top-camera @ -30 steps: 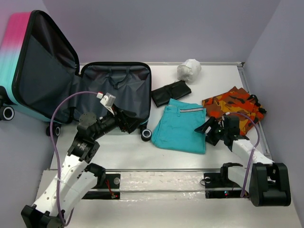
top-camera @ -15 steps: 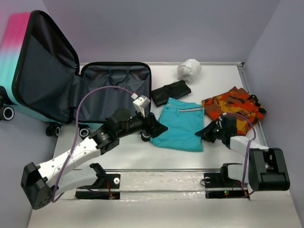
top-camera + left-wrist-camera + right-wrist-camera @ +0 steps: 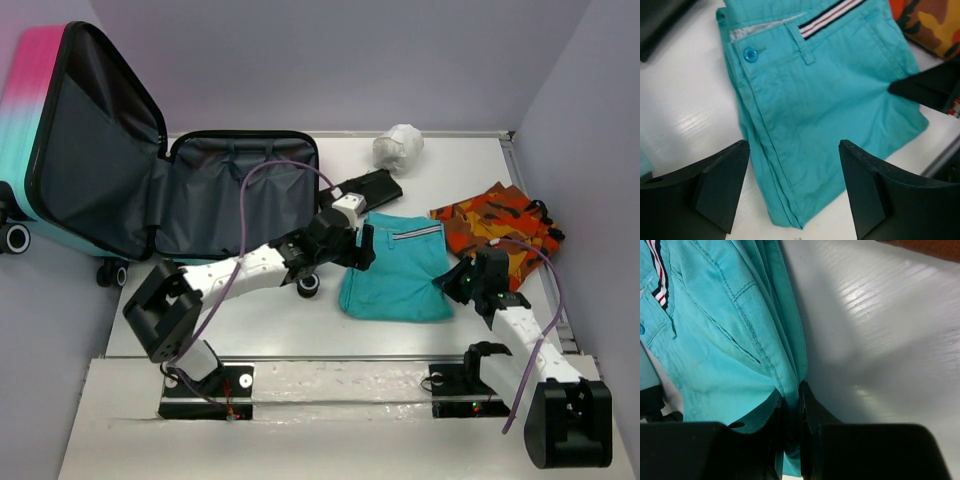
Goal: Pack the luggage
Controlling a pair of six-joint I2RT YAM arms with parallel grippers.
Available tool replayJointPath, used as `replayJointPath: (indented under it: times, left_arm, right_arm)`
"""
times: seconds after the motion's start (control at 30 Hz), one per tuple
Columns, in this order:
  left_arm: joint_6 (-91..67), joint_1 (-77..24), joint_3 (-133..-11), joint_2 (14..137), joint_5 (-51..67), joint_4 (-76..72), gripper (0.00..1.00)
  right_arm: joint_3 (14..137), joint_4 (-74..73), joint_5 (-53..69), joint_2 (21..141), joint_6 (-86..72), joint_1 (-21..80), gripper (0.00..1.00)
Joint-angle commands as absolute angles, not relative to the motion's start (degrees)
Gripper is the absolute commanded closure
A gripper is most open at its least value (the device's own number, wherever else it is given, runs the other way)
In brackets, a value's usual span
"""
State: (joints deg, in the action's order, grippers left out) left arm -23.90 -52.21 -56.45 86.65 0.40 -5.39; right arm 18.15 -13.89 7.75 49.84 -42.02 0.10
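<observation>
I will lift my right gripper, move left in the top view and lower the trousers [image 3: 395, 275] into the luggage's black-lined half [image 3: 268, 195] to release, because it lies empty.
The luggage [image 3: 60, 130] stands open at the left, its pink-to-teal lid upright and its black-lined half [image 3: 240, 190] flat on the table. Folded teal trousers [image 3: 395, 275] lie mid-table. My left gripper [image 3: 365, 250] hovers open over their left edge; in the left wrist view its fingers straddle the folded corner of the trousers [image 3: 825, 100], gripper [image 3: 792, 145] empty. My right gripper [image 3: 455, 283] is shut on the trousers' right edge; the right wrist view shows teal cloth [image 3: 725, 340] pinched between the fingers of the gripper [image 3: 791, 390].
An orange camouflage garment [image 3: 495, 225] lies to the right of the trousers. A black rolled pouch [image 3: 360, 192] and a white bundle [image 3: 398, 145] sit behind them. A luggage wheel [image 3: 308, 285] lies just left of the trousers. A raised rim [image 3: 540, 230] borders the table's right side.
The left arm swung right from the luggage to above the trousers' left edge. The right gripper shut on the trousers' right edge, and the trousers shifted slightly right.
</observation>
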Motion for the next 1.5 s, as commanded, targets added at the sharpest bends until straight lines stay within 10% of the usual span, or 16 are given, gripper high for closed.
replayJointPath:
  times: [0.0, 0.57, 0.93, 1.47]
  left_arm:
    - [-20.92, -52.56, -63.18, 93.32, -7.9, -5.02, 0.17]
    - [-21.88, -51.86, -71.02, 112.67, -9.41, -2.81, 0.31]
    - [-25.93, -49.31, -65.83, 114.09, 3.7, -14.14, 0.94]
    - [-24.88, -47.11, -63.89, 90.98, 0.7, -14.59, 0.94]
  right_arm:
    - [20.48, -14.41, 0.62, 48.34, -42.19, 0.0, 0.93]
    - [19.78, -13.45, 3.95, 46.5, -41.31, 0.0, 0.93]
    - [19.42, -12.83, 6.06, 45.7, -40.69, 0.0, 0.93]
    - [31.62, -14.94, 18.01, 39.9, -39.99, 0.0, 0.93]
